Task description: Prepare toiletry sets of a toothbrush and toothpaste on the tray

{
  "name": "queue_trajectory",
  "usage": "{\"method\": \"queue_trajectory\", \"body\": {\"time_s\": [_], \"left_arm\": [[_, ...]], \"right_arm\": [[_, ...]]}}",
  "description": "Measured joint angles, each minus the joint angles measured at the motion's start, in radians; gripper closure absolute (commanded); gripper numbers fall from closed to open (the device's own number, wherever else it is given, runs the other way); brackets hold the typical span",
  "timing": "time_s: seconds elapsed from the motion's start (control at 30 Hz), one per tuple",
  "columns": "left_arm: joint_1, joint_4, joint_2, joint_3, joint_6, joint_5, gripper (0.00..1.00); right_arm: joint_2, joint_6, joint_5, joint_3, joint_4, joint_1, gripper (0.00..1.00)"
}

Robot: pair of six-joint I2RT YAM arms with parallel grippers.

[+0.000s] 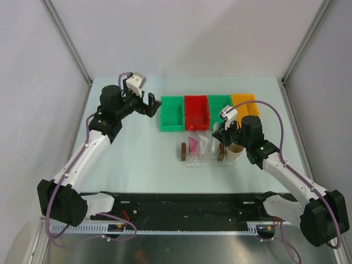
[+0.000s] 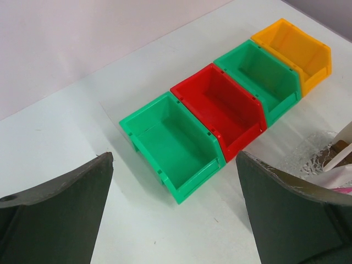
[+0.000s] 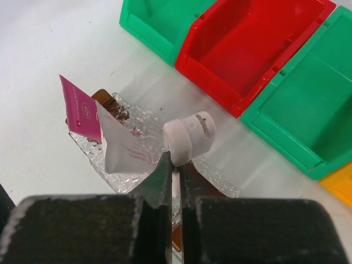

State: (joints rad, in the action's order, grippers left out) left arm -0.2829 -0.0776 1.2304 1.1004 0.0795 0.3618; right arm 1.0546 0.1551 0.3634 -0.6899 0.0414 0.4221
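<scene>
The tray's free spot [image 1: 213,157] beside the white flat tube is just below. I will move my right gripper down there next, slightly toward the tube, and release the toothbrush.
My right gripper [image 3: 177,160] [image 1: 218,131] is shut on the slim white toothbrush [image 3: 190,137], whose thin shaft runs between the fingers and whose round white end pokes out past the tips. It hangs just over the clear bumpy tray [image 3: 223,184] [image 1: 201,161]. A magenta toothpaste [image 3: 80,110] [image 1: 193,144] leans in the tray's left part, beside a white flat tube [image 3: 124,147]. My left gripper [image 1: 149,104] [image 2: 175,157] is open and holds nothing, hovering left of the bins, far from the tray.
Behind the tray stands a row of bins: green [image 1: 171,114], red [image 1: 197,113], green [image 1: 220,105], yellow [image 1: 246,103]. A beige cup [image 1: 235,152] stands in the tray's right end, under my right wrist. One brown piece [image 1: 182,151] caps the tray's left end, and another stands just left of the cup.
</scene>
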Motion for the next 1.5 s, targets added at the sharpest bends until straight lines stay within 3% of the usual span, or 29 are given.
{"method": "queue_trajectory", "body": {"time_s": [1.5], "left_arm": [[0.003,0.000,0.000,-0.009,0.000,0.016,0.03]], "right_arm": [[0.049,-0.003,-0.008,0.017,-0.039,0.016,1.00]]}}
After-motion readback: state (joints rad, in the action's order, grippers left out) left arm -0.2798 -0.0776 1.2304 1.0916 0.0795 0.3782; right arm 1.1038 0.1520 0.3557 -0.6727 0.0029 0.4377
